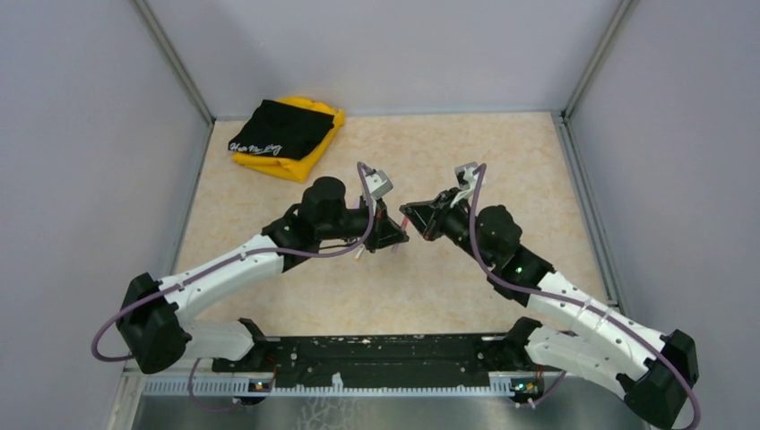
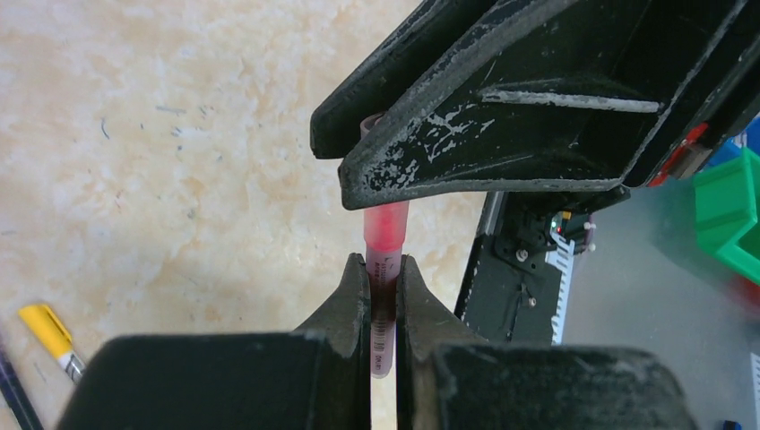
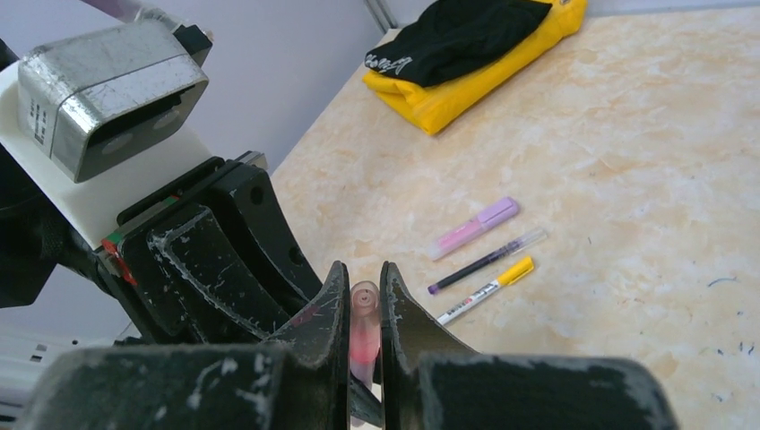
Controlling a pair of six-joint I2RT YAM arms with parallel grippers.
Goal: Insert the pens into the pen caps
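Note:
The pen's front is inside its cap, so the pen comes down in my left gripper onto the bare tabletop (image 1: 374, 260) (image 2: 134, 313) beside the yellow cap next. The pen is released there.
My left gripper (image 2: 384, 264) is shut on the barrel of the pinkish-red pen (image 2: 383, 336). The pen's front end sits inside the translucent pink pen cap (image 2: 387, 228). My right gripper (image 3: 363, 273) is shut on that cap (image 3: 363, 304), whose closed end pokes out between the fingertips. The two grippers meet nose to nose above the middle of the table, left gripper (image 1: 392, 235) and right gripper (image 1: 417, 218). On the table lie a pink barrel with a lilac cap (image 3: 473, 227), a black pen (image 3: 488, 260) and a white pen with a yellow cap (image 3: 488, 288).
A black and yellow folded cloth (image 1: 282, 134) lies at the table's far left corner. Grey walls close in the table on three sides. The black base rail (image 1: 385, 358) runs along the near edge. A green bin (image 2: 730, 215) stands beyond the table.

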